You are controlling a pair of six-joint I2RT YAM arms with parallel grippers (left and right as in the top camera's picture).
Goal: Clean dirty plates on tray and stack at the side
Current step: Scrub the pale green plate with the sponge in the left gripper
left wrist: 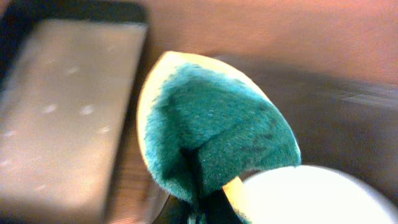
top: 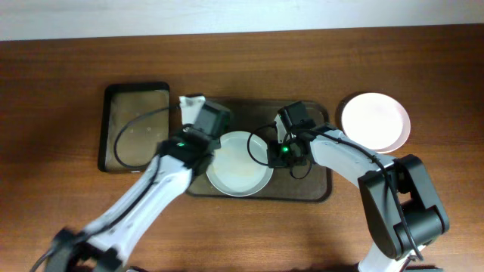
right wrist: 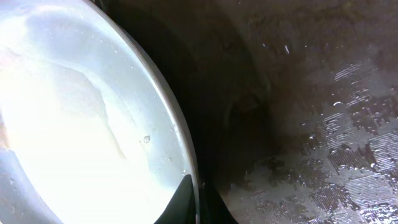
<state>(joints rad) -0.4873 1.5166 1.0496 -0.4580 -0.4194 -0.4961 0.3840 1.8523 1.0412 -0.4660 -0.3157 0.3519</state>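
Observation:
My left gripper lowers onto the plate next, then crosses over the smaller black tray [left wrist: 74, 124] and goes down to release the sponge [left wrist: 217, 130], since the plate's wet side shows a smear.
A white plate [top: 239, 172] lies on the dark brown tray [top: 318, 189]. My right gripper [top: 271, 148] is shut on this plate's right rim; the right wrist view shows the rim [right wrist: 186, 162] between my fingertips [right wrist: 198, 199] and a wet plate face with a faint smear. My left gripper [top: 198, 123] is shut on a folded green and yellow sponge [left wrist: 217, 130], held in the air well above the plate's upper left edge; the plate [left wrist: 311, 199] shows at the lower right of the left wrist view. A clean white plate lies on the table right of the tray.
A smaller black tray with a beige bottom [top: 134, 125] lies left of the brown tray; it also shows in the left wrist view [left wrist: 56, 112]. The brown tray's bottom [right wrist: 323, 143] is wet. The wooden table [top: 60, 196] surrounds everything.

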